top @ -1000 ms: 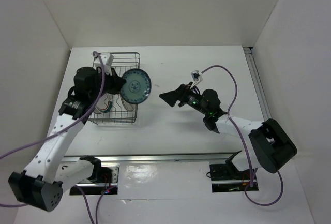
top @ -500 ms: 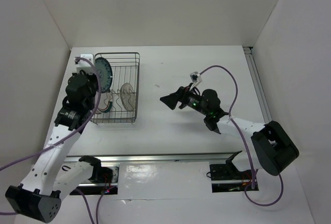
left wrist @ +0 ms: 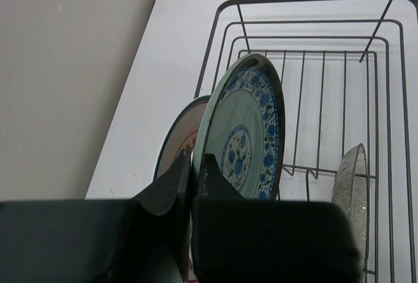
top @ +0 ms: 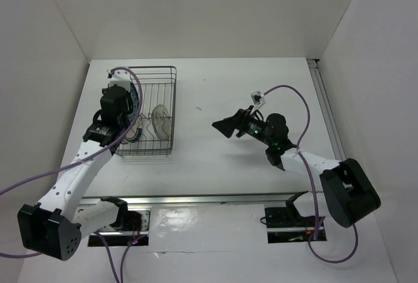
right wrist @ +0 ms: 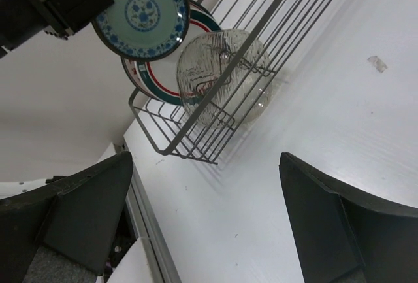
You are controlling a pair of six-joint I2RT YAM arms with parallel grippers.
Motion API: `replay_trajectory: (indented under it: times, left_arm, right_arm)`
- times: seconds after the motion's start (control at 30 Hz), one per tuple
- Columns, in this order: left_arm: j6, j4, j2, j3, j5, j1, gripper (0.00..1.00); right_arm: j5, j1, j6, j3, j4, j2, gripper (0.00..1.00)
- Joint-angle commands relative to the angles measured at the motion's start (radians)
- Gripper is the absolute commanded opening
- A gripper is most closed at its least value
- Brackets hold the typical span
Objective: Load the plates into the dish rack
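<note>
My left gripper lowers and shifts toward the translucent grey plate next, down into the gap (top: 147, 128) (left wrist: 294, 183) beside the rimmed plate, since the rack is empty there.
My left gripper (left wrist: 194, 163) is shut on the rim of the teal-blue patterned plate (left wrist: 248, 136) and holds it on edge over the left side of the dark wire dish rack (left wrist: 385, 28). Right behind it stands the white plate with the green-and-red rim (left wrist: 175, 144). The translucent grey plate (left wrist: 349, 178) stands further right in the rack. From above, the left gripper (top: 128, 99) is over the rack (top: 174, 100). My right gripper (top: 226, 126) is open and empty over the table, right of the rack. The orange sunburst plate is partly in view, behind the teal-blue plate.
The right wrist view shows the rack (right wrist: 274, 15) from the side with the teal-blue plate (right wrist: 140, 12), the rimmed plate (right wrist: 157, 80) and the grey plate (right wrist: 222, 74). White walls enclose the table. A metal rail (top: 209, 199) runs along the near edge.
The left arm turned the teal-blue plate from flat to on edge and carried it left, over the rack's left side. The right gripper drifted slightly to the right.
</note>
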Motion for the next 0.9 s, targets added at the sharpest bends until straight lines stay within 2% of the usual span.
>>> replay_trajectory:
  times: [0.0,0.27,0.47,0.5,0.53,0.63,0.73,0.8,0.83,0.87]
  left_arm:
    - [-0.007,0.062,0.019,0.01,-0.005,0.001,0.0]
    - [-0.05,0.019,0.118,0.029,0.047,0.001,0.0]
    - [-0.059,0.002,0.166,0.029,0.068,0.001,0.02]
    - [-0.071,-0.009,0.175,0.042,0.068,0.001,0.08]
    - [-0.08,-0.033,0.184,0.051,0.068,0.001,0.25]
    - [-0.091,-0.052,0.195,0.065,0.079,0.001,0.56]
    - [-0.1,-0.052,0.159,0.065,0.104,0.001,0.75]
    - [-0.114,-0.068,0.132,0.076,0.113,0.001,0.8]
    - [-0.114,-0.078,0.114,0.076,0.124,0.001,0.86]
    - [-0.114,-0.087,0.071,0.085,0.124,0.001,0.87]
  right_arm:
    - [-0.065,-0.052,0.01,-0.013,0.095,-0.029,1.0]
    - [-0.119,-0.128,0.085,-0.023,0.172,-0.019,1.0]
    - [-0.119,-0.137,0.076,-0.023,0.137,-0.05,1.0]
    - [-0.119,-0.137,0.076,-0.023,0.137,-0.05,1.0]
    - [-0.119,-0.137,0.067,-0.023,0.126,-0.05,1.0]
    - [-0.119,-0.146,0.067,-0.023,0.1,-0.075,1.0]
    - [-0.108,-0.146,0.046,-0.011,0.045,-0.085,1.0]
    - [-0.091,-0.146,0.024,0.01,0.006,-0.118,1.0]
    - [-0.082,-0.146,0.009,0.019,-0.023,-0.13,1.0]
    - [-0.051,-0.146,-0.009,0.035,-0.116,-0.156,1.0]
